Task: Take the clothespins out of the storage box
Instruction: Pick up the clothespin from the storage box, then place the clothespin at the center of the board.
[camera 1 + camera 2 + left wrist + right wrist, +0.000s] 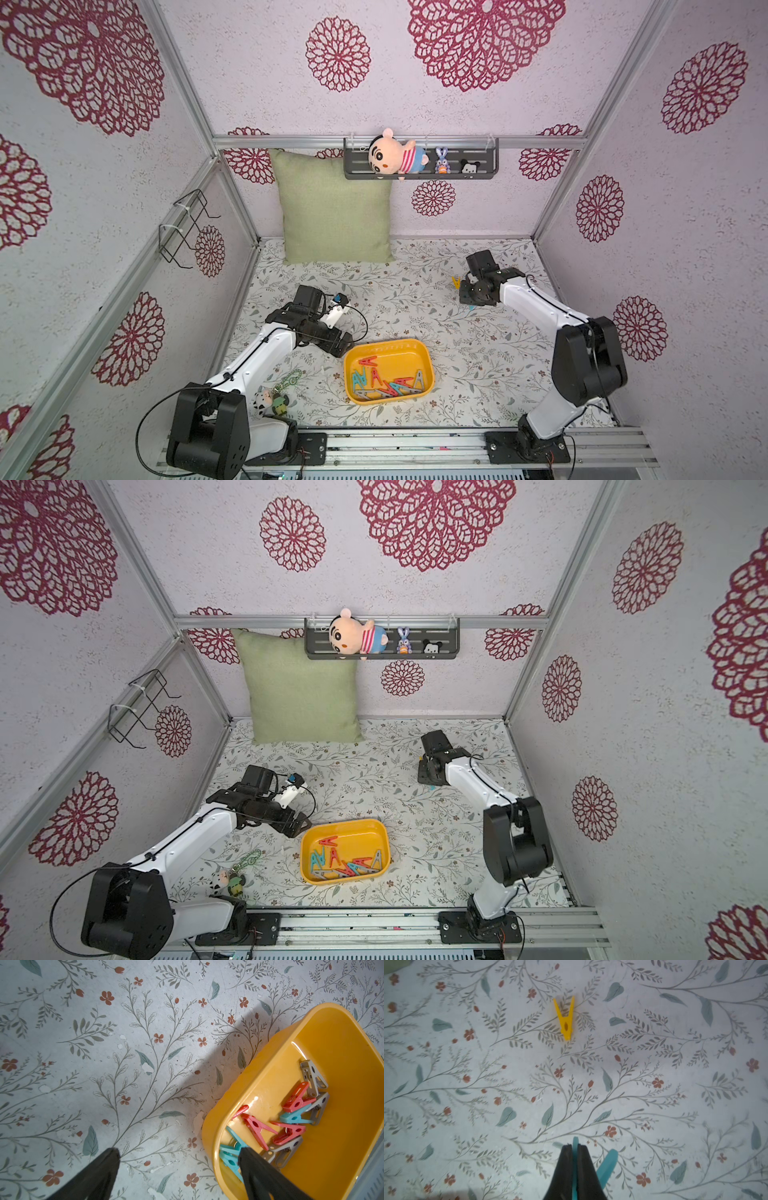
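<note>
The table is clear around the yellow clothespin (pixel 565 1019). The right gripper moves outward and down to the bare tabletop (pixel 590 1018) beside it next and releases the teal clothespin.
The yellow storage box (pixel 386 344) (pixel 345 823) sits at the table's front middle and holds several red, teal and grey clothespins (pixel 386 382) (pixel 345 860) (pixel 291 1118). My left gripper (pixel 347 347) (pixel 178 1150) is open at the box's far-left corner, straddling the rim. One finger is over the teal pins inside, the other over the table. My right gripper (pixel 465 299) (pixel 574 1146) hangs low over the table at the back right, shut on a teal clothespin (pixel 607 1164). A yellow clothespin (pixel 456 282) (pixel 565 1019) lies on the table just beyond it.
A green-chained keychain charm (pixel 276 397) lies front left by the left arm's base. A green pillow (pixel 332 208) leans on the back wall. A dark shelf (pixel 482 164) with toys hangs above it, and a wire rack (pixel 183 226) on the left wall.
</note>
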Controlling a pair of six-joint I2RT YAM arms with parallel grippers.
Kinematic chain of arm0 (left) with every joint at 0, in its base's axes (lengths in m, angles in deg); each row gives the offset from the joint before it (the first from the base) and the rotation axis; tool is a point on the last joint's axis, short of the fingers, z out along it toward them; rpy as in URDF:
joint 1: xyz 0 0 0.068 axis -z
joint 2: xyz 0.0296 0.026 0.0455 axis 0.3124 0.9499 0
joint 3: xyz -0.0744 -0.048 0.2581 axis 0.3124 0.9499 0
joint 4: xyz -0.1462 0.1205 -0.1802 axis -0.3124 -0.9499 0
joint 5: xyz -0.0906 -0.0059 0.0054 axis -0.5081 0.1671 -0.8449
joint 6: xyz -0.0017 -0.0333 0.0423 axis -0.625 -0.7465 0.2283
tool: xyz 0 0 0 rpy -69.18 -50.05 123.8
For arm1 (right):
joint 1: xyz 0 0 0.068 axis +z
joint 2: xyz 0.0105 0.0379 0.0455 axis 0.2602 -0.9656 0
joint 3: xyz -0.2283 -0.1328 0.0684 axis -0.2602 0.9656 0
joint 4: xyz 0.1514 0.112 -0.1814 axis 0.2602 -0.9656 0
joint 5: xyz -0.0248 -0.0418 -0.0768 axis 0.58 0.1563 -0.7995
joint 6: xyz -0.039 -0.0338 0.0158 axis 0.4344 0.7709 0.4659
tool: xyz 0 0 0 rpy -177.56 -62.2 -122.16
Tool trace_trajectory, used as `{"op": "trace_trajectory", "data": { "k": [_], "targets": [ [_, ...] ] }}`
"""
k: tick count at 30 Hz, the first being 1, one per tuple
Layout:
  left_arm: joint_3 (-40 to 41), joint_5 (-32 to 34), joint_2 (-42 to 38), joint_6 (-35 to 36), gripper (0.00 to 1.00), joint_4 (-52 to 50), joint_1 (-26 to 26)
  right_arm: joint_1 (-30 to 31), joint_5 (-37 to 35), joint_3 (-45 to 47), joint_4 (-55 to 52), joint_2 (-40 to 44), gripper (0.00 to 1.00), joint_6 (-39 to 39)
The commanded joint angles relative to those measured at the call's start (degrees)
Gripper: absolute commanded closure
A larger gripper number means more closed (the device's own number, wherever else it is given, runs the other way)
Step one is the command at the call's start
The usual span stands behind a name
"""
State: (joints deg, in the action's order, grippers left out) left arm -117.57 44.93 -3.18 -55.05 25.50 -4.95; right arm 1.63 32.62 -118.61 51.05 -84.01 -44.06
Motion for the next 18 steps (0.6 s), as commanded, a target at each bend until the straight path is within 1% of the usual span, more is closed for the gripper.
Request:
{"op": "trace_trajectory", "data": {
  "k": [1,3,10,12,18],
  "targets": [
    [-0.02,0.21,0.31,0.2,0.02,0.01,0.59,-4.44,7.12,-6.57,0.87,-5.93,1.0,6.78],
    [-0.08,0.15,0.32,0.15,0.03,0.03,0.59,-5.61,7.64,-12.18,-0.65,-11.24,1.0,8.69],
    [0.04,0.3,0.25,0.08,0.02,0.04,0.55,-5.99,3.14,-27.85,-6.68,-26.11,1.0,14.82],
    [0.05,0.2,0.24,0.1,0.02,0.09,0.59,-5.99,2.84,-30.87,-7.77,-28.63,1.0,16.47],
    [-0.04,0.05,0.25,0.09,0.02,-0.07,0.62,-6.42,1.14,-36.0,-9.38,-32.68,1.0,18.98]
  ]
}}
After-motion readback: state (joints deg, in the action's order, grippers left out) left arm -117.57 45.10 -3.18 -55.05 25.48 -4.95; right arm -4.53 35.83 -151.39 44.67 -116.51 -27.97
